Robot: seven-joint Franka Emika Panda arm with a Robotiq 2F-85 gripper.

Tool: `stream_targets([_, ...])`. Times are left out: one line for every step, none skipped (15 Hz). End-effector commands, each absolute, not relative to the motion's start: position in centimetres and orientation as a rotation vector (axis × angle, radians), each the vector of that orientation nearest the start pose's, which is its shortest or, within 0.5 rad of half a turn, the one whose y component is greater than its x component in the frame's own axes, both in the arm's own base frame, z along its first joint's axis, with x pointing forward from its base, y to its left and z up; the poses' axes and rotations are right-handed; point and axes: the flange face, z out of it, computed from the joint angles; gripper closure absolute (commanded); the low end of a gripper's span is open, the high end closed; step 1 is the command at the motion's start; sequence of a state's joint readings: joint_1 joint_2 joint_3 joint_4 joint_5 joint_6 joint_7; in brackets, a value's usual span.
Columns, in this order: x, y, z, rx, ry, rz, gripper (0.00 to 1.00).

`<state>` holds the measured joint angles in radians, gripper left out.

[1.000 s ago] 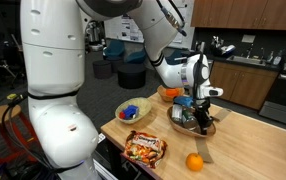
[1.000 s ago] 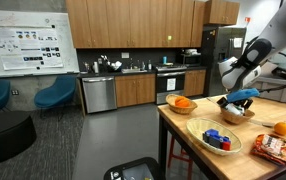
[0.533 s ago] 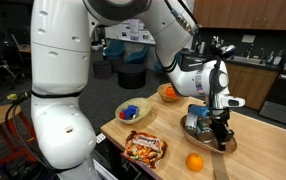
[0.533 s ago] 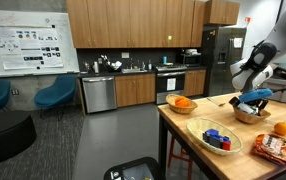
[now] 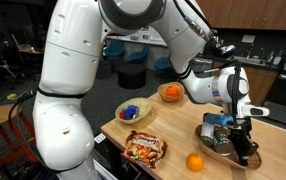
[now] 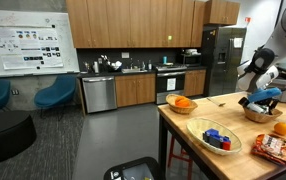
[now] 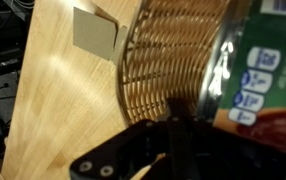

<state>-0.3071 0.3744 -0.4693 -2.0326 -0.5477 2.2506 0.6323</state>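
Note:
With the basket's inner weave (image 7: 169,88) right at its fingers, my gripper holds low in place next and spreads its fingers to release the wicker basket (image 7: 163,60).
My gripper (image 5: 245,148) is shut on the rim of a woven wicker basket (image 5: 217,141) at the end of the wooden table (image 5: 173,125). In the wrist view the fingers (image 7: 176,122) pinch the basket (image 7: 163,60) at its near rim. A glossy green and red can (image 7: 263,70) lies inside it. In an exterior view the gripper (image 6: 266,97) hangs over the basket (image 6: 257,113) near the right edge of the picture. A loose orange (image 5: 194,161) lies just beside the basket.
A basket of blue items (image 5: 133,111), a basket with an orange ball and a snack bag (image 5: 144,148) sit on the table. A grey square card (image 7: 93,30) lies flat near the basket. Kitchen cabinets (image 6: 133,90) stand behind.
The gripper has moved along the table, away from the other baskets, and the wicker basket has slid with it, to just beside the loose orange.

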Motion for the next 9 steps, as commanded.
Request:
stream_targets([41.2,-43.8,21.8,2.228,-1.220,-0.322,1.00])
stream_targets([41.6,-44.0,22.1,2.225,-1.214,-0.323,0.74])
stream_targets([42.0,-44.1,22.6,2.221,-1.199,-0.318,0.74])
stream_targets([42.4,-44.1,23.2,2.217,-1.198,-0.309,0.70])
stream_targets([42.4,-44.4,23.9,2.213,-1.200,-0.305,0.67])
stream_targets([42.6,-44.3,24.7,2.217,-1.201,-0.292,0.67])
stream_targets([42.7,-44.1,25.4,2.220,-1.206,-0.278,0.65])
stream_targets([42.8,-43.7,26.2,2.229,-1.212,-0.259,0.63])
stream_targets([42.8,-43.2,27.2,2.234,-1.220,-0.242,0.60])
